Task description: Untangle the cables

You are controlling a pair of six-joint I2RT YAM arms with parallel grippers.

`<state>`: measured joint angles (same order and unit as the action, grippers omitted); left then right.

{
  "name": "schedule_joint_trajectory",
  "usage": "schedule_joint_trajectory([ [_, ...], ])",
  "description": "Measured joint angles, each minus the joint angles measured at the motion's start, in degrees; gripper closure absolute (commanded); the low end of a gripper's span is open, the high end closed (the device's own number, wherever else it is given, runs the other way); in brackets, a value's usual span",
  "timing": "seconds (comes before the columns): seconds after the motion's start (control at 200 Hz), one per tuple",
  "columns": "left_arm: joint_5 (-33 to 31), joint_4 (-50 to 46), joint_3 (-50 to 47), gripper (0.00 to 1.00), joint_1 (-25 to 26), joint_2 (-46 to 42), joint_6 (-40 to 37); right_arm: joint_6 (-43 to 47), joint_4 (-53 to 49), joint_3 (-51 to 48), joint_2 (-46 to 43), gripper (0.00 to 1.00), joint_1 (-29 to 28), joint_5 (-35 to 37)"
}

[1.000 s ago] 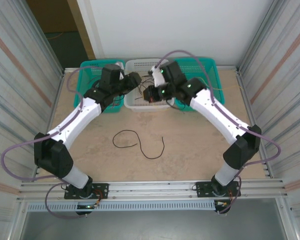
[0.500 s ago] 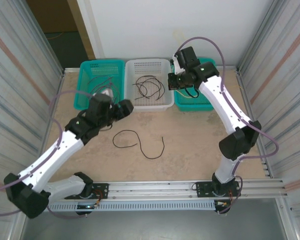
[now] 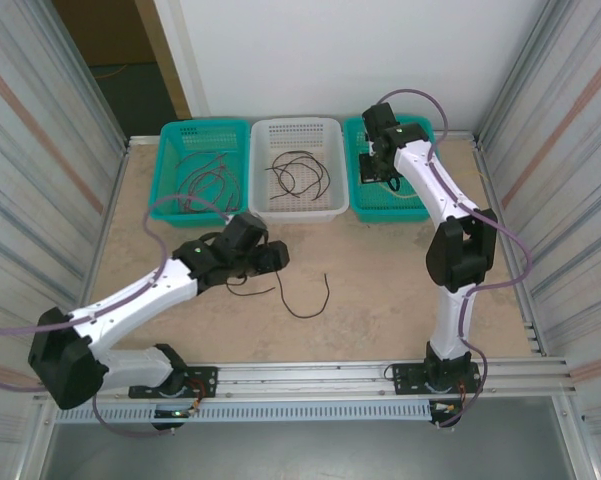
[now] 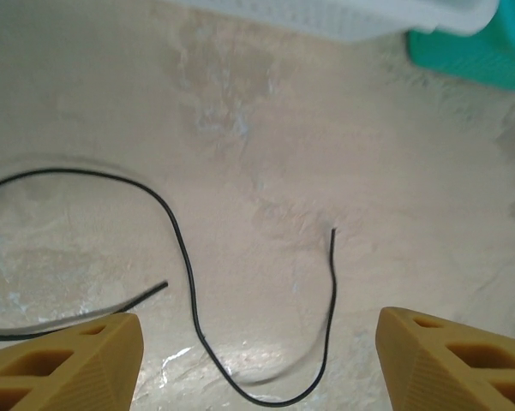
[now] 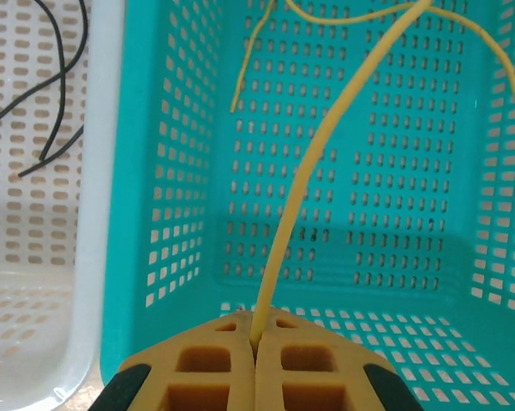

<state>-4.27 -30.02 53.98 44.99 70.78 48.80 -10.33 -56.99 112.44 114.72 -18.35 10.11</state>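
Observation:
The right gripper shifts slightly away from the white basket's rim next, then opens to release the yellow cable [image 5: 308, 180], which already curves into the teal basket below.
A black cable [image 3: 307, 316] lies loose on the table in an open curve; in the left wrist view this cable [image 4: 185, 257] runs between and ahead of my fingers. My left gripper [image 3: 275, 258] hovers just above it, open [image 4: 261, 364], holding nothing. My right gripper [image 3: 372, 172] is over the right teal basket [image 3: 420, 125] and is shut [image 5: 257, 338] on a yellow cable [image 5: 308, 180], which rises from the pinched jaws and curves into the basket [image 5: 180, 128]. More black cables [image 3: 298, 175] lie in the white basket [image 3: 296, 123]. Reddish-brown cables [image 3: 205, 180] lie in the left teal basket [image 3: 175, 135].
The three baskets stand side by side against the back wall. Ribbed metal walls close in the table on both sides. The white basket's rim [image 5: 103, 171] sits directly left of the right gripper. Bare table lies around the loose black cable.
The left arm swung from the baskets down over the loose black cable on the table. The right arm moved from the white basket to the right teal basket, still shut.

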Motion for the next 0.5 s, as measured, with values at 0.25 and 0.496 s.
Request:
schedule_joint_trajectory([
  [0.25, -2.49, -1.4, -0.55, 0.24, 1.38, 1.11, 2.56, -0.11, 2.1, -3.5, 0.02, 0.9, 0.28, -0.15],
  [0.496, -4.46, -3.65, -2.27, 0.23, 1.38, 1.6, 5.11, -1.95, 2.58, -3.76, 0.5, 0.4, 1.36, 1.31],
])
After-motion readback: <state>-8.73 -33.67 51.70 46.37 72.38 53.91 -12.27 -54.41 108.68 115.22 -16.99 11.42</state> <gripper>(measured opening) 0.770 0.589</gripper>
